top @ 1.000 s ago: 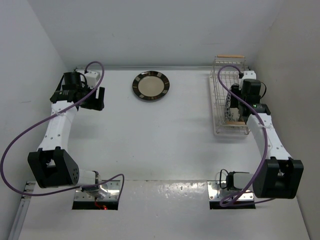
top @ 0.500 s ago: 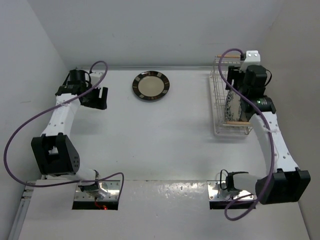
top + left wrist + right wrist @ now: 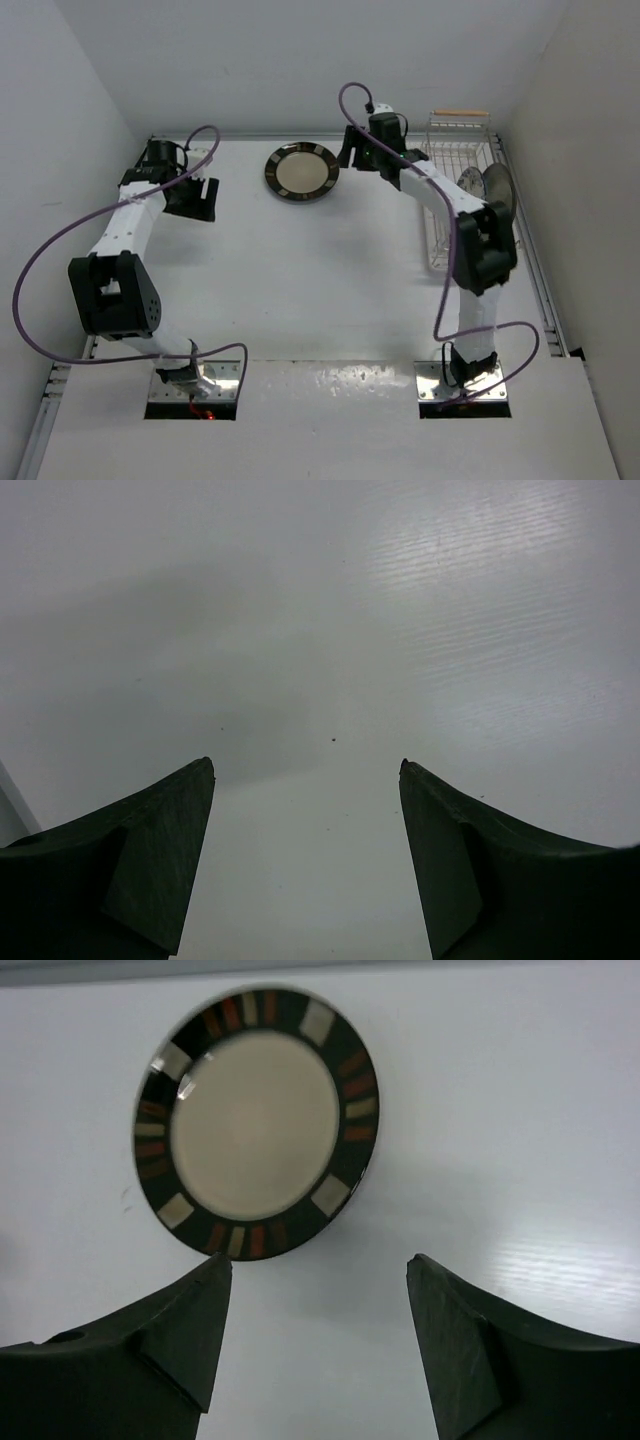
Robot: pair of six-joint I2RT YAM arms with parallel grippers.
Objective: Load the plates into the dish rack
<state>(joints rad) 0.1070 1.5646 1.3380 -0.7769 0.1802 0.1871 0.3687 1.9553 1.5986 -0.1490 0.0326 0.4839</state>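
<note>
My right gripper tilts and moves down onto the plate's rack-side rim next, below it and to its left in the top view, because the plate lies flat.
The dark brown-rimmed plate (image 3: 302,172) with a beige centre lies flat on the table at the back middle. In the right wrist view the plate (image 3: 255,1120) sits just beyond my fingertips. My right gripper (image 3: 352,152) (image 3: 320,1260) is open and empty, just right of this plate. The white wire dish rack (image 3: 440,175) stands at the back right. The blue floral plate (image 3: 468,184) and the grey-rimmed plate (image 3: 498,186) stand on edge in it. My left gripper (image 3: 200,195) (image 3: 305,765) is open and empty over bare table at the back left.
White walls close in the table at the back and both sides. The rack's wooden handle (image 3: 460,113) is against the back wall. My right arm's elbow (image 3: 485,245) hangs over the rack's near end. Purple cables loop off both arms.
My right gripper has left the rack and swung left to the brown-rimmed plate; the floral plate now stands in the rack. My left arm has shifted only slightly.
</note>
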